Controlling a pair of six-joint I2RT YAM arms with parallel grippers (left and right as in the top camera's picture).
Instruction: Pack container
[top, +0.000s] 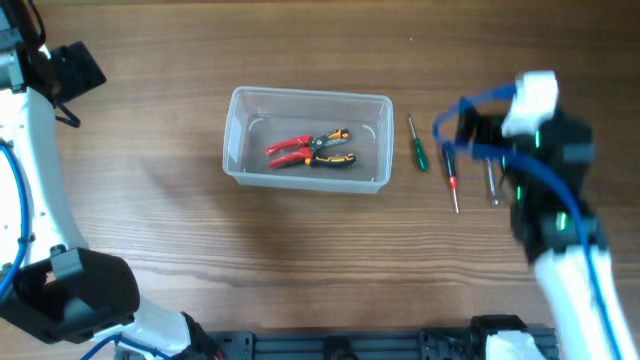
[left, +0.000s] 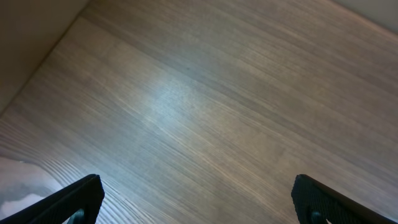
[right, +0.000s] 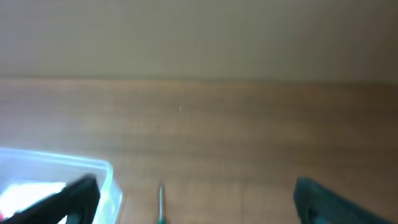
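My right gripper is above the red screwdriver's dark handle (top: 449, 161), which lies on the tabletop, so it next needs to tip downward and lower onto it, open.
The container (top: 305, 140), a clear plastic tub, stands mid-table. Inside it lie red-handled pliers (top: 288, 150) and black-and-orange pliers (top: 332, 150). To its right on the table lie a green screwdriver (top: 416, 146), a red screwdriver (top: 451, 178) and a grey-handled tool (top: 491, 182). My right gripper (top: 482, 135) hovers over these tools. In the right wrist view it is open and empty (right: 196, 205), with the container's corner (right: 102, 174) at lower left and the green screwdriver's shaft (right: 160, 200) between the fingers. My left gripper (top: 72, 70) is at the far left, open and empty (left: 199, 202) over bare wood.
The wooden table's far edge shows in the right wrist view (right: 199, 78). The left arm's white body (top: 30, 170) runs down the left side. The right arm (top: 570, 270) comes in from the lower right.
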